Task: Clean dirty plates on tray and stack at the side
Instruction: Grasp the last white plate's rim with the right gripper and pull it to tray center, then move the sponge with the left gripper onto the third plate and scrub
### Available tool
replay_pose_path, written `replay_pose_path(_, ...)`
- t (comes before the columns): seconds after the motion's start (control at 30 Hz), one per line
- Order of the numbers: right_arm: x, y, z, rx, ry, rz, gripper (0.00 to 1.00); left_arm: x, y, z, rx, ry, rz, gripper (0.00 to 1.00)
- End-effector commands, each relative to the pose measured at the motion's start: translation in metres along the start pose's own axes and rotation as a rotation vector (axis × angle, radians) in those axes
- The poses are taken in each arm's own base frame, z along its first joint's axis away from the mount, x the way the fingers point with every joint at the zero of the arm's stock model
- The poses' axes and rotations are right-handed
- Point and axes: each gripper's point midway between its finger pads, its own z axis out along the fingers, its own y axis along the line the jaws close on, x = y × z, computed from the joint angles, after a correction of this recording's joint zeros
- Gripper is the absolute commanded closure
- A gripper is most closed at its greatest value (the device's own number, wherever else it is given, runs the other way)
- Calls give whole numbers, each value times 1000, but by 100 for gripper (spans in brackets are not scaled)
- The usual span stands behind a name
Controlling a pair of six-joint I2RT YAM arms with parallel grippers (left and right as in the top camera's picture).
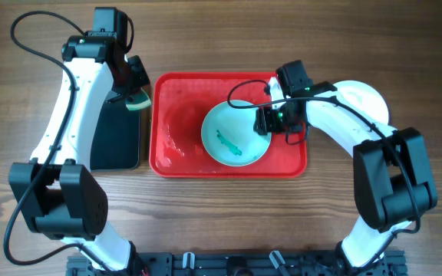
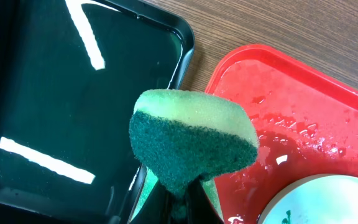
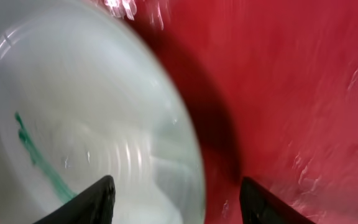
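Observation:
My right gripper should next move slightly outward along the plate's rim, then close on the rim between its open fingers.
One pale turquoise plate (image 1: 232, 134) with a teal smear lies in the right half of the wet red tray (image 1: 167, 165). My right gripper (image 1: 271, 121) is open, its fingers either side of the plate's right rim; the right wrist view shows the gripper (image 3: 182, 202), the plate (image 3: 73, 93) and the tray (image 3: 291, 93). My left gripper (image 1: 133, 88) is shut on a green sponge (image 1: 137, 103), above the gap between the black tray and the red tray. The left wrist view shows the gripper (image 2: 188, 202), the sponge (image 2: 191, 137), the red tray (image 2: 278, 106) and the plate's edge (image 2: 328, 199).
A black tray (image 1: 113, 142) holding liquid sits left of the red tray; it also shows in the left wrist view (image 2: 55, 93). A white plate (image 1: 367, 100) lies on the wooden table right of the red tray, partly under my right arm.

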Motion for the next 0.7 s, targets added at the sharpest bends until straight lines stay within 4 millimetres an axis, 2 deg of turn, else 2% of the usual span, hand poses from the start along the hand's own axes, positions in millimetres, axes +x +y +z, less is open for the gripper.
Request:
replay_pose_path(0.0,-43,-1,-12,50,-155,-239,35,3,-3,2,9,11,-11,96)
replay_pose_path(0.1,-57,-2,-1,50,-202,-283,37,3,-3,2,10,11,-11,96)
replay_pose_path(0.17,-57,-6,11,51,-192,-283,39,3,-3,2,9,11,-11,96)
replay_pose_path(0.27,-50,-9,19,52,-159,-274,48,3,-3,2,9,11,-11,96)
replay_pose_path(0.3,-47,-9,21,51,-149,-271,56,3,-3,2,9,10,-11,96)
replay_pose_path(0.4,-40,-11,24,48,-124,-258,67,3,-3,2,9,10,-11,96)
replay_pose_path(0.5,-30,-13,26,50,-86,-225,94,3,-3,2,9,10,-11,96)
replay_pose_path(0.6,-27,-13,25,47,-72,-87,96,3,-3,2,10,9,-11,96)
replay_pose_path(0.67,-35,-14,16,68,-73,37,96,3,-3,2,10,9,-11,96)
